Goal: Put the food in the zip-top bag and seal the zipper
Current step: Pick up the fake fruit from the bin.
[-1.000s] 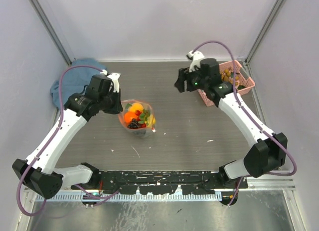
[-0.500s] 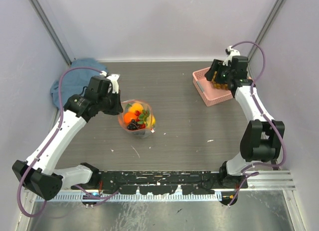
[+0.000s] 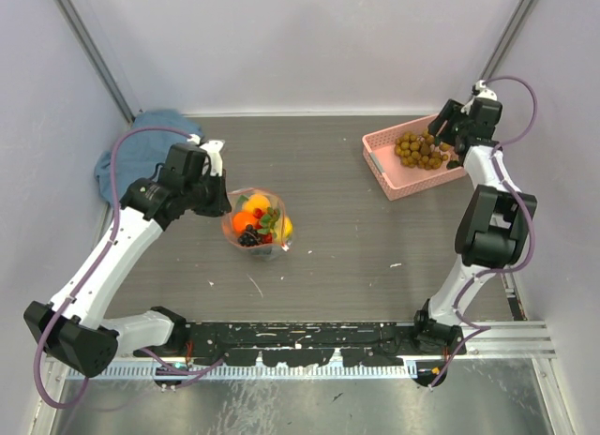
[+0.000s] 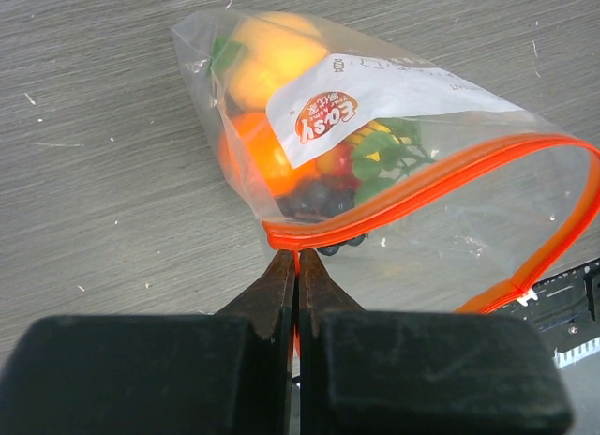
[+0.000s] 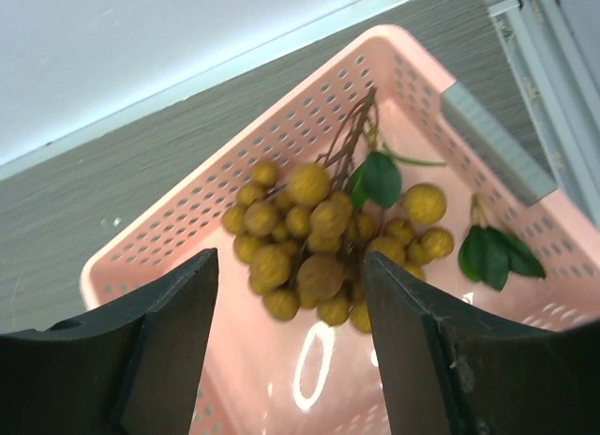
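Note:
The longan bunch's leafy stem [image 5: 357, 152] is below the open fingers of the right gripper, so the robot will next move that gripper down into the pink basket and bring its open fingers around the stem.
The clear zip-top bag [image 3: 258, 224] lies mid-table holding several toy fruits [image 4: 281, 97], orange and yellow among them. Its orange-red zipper [image 4: 422, 187] gapes open at the mouth. My left gripper [image 4: 297, 259] is shut on the zipper's near corner; it also shows in the top view [image 3: 214, 199]. The olive-brown longan bunch [image 5: 319, 247] lies in the pink basket [image 3: 389, 168] at the back right and also shows in the top view [image 3: 419, 149]. My right gripper [image 5: 291, 294] is open above the basket, jaws either side of the longans, not touching them; it also shows in the top view [image 3: 452, 133].
A blue cloth [image 3: 141, 154] lies at the back left by the wall. The cage's metal posts and right wall stand close to the basket. Loose green leaves [image 5: 502, 252] lie in the basket beside the longans.
My right arm swung from left of the basket to its far right side, uncovering the longans. My left gripper and the bag have not moved.

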Controlling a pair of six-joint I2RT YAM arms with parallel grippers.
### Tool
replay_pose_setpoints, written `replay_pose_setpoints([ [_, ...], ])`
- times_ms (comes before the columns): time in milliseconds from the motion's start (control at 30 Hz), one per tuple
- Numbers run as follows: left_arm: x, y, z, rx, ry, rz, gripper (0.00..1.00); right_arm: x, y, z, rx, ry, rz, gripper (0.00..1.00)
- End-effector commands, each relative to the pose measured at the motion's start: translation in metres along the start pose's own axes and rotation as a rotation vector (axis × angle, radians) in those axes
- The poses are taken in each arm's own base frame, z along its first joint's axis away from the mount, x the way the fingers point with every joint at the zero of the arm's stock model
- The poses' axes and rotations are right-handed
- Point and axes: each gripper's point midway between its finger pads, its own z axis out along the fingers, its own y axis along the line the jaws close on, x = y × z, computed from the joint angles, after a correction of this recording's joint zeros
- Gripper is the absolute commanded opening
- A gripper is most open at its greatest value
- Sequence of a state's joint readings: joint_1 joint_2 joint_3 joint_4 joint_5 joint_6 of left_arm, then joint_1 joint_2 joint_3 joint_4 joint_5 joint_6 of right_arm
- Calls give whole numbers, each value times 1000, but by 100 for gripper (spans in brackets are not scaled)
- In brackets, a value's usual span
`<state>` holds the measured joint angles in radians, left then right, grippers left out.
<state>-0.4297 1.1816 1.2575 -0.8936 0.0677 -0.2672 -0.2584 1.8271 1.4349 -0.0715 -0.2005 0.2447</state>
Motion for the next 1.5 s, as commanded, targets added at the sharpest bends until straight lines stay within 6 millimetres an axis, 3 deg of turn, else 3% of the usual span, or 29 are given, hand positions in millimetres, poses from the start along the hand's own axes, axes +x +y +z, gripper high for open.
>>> replay_pose_setpoints([
  [0, -13, -1, 0, 13, -55, 24, 0, -42, -13, 21, 18, -125, 4, 67],
  [200, -11, 0, 5, 6, -37, 22, 0, -53, -33, 56, 29, -129, 10, 64],
  [300, -10, -1, 9, 11, -22, 23, 0, -48, -39, 76, 0, -92, 23, 62],
  [500, -10, 1, 13, 12, -12, 19, 0, -9, -47, 112, -40, 23, 43, 61],
  [800, -11, -1, 12, 29, -18, 13, 0, 28, -55, 133, -66, 101, 53, 63],
  [1067, -11, 0, 12, 28, -19, 12, 0, 50, -35, 131, -201, 186, 86, 64],
  [1467, -11, 0, 11, 24, -23, 8, 0, 38, -17, 84, -233, 204, 118, 58],
])
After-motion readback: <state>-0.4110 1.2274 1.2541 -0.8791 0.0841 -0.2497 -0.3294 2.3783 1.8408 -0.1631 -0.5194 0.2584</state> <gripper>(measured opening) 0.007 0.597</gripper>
